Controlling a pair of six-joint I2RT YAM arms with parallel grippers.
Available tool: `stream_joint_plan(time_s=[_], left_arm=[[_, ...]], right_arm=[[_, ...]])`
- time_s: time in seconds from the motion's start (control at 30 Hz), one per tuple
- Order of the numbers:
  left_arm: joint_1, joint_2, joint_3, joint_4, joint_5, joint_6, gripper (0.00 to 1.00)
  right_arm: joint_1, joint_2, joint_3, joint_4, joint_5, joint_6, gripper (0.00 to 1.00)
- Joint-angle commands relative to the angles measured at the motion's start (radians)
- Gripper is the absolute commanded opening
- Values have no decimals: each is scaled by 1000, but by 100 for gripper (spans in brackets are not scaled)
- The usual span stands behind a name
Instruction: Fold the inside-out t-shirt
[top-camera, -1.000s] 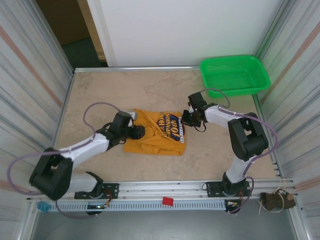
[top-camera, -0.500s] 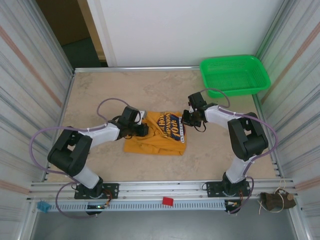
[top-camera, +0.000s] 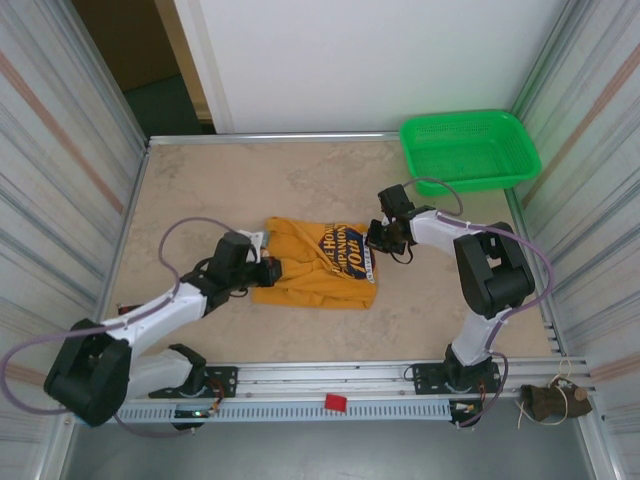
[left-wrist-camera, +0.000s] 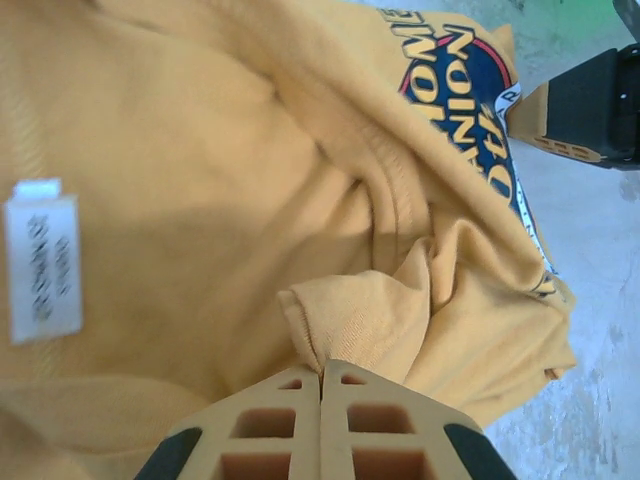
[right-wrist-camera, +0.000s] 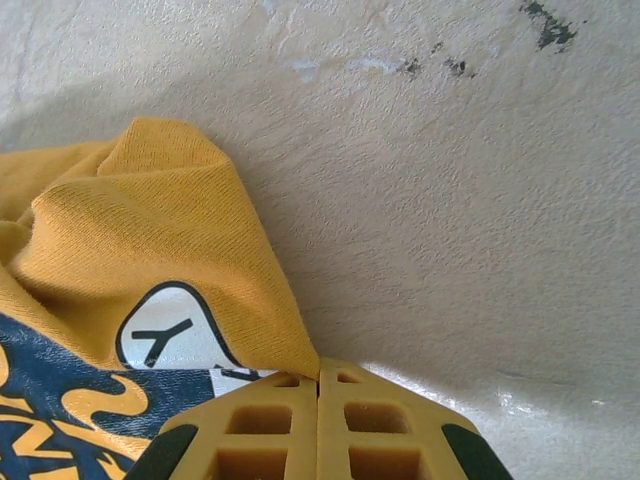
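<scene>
The shirt's near corner (top-camera: 260, 296) is closer to my base than my left gripper is, so my left gripper will next pull the small fold of cloth back and let go of it by that corner.
The inside-out t-shirt (top-camera: 315, 268) lies bunched in the middle of the table, mustard-orange, its dark-and-white lettered print (top-camera: 345, 248) facing up on the right half. My left gripper (top-camera: 268, 270) is at the shirt's left edge, shut on a small fold of cloth (left-wrist-camera: 360, 320). A white tag (left-wrist-camera: 42, 258) shows on the cloth to its left. My right gripper (top-camera: 376, 240) is at the shirt's right edge, shut on the hem (right-wrist-camera: 285, 335) beside the print (right-wrist-camera: 90, 400), just above the table.
A green mesh basket (top-camera: 468, 150) stands at the back right corner. Corrugated walls close in both sides of the beige table (top-camera: 200, 180). A metal rail (top-camera: 330, 385) with a small red block (top-camera: 335, 402) runs along the near edge.
My left gripper has shut on a fold at the shirt's left edge and drawn back to the left and toward the near side, its elbow swinging low. The right gripper has held still.
</scene>
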Motion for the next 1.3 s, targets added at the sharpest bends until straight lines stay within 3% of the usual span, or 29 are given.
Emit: stream_joint_plan(time_s=[0.0,0.3,0.47,0.7,0.8,0.9,1.0,1.1,1.27], left_arm=[[0,-86,-79,-8,-53,-113,0],[-34,-316,-246,-95,-220,-313,0],[-49,-436,-278,-223,-305,-399,0],[-57,-430,-313,-356,-341,-551,0],[-75,-419,-306,-364,-349,-553,0],[-75,-419,-252,-394,-368,-500,23],[-83,-423,-165,-437,-395,-443,34],[-111,-406,-88,-433,-417,-422,37],[-189,-235,-28,-198,-386,-459,37]], right_arm=[[-8,17,6,-13,46,24,0],[-14,27,5,-15,61,33,0],[-15,26,7,-13,59,31,0],[-16,24,8,-16,60,27,0],[-16,25,9,-14,55,28,0],[-13,25,9,-13,50,30,0],[-14,18,3,-16,54,31,0],[-14,5,-16,-19,62,39,0],[-14,-35,-64,-18,81,57,0]])
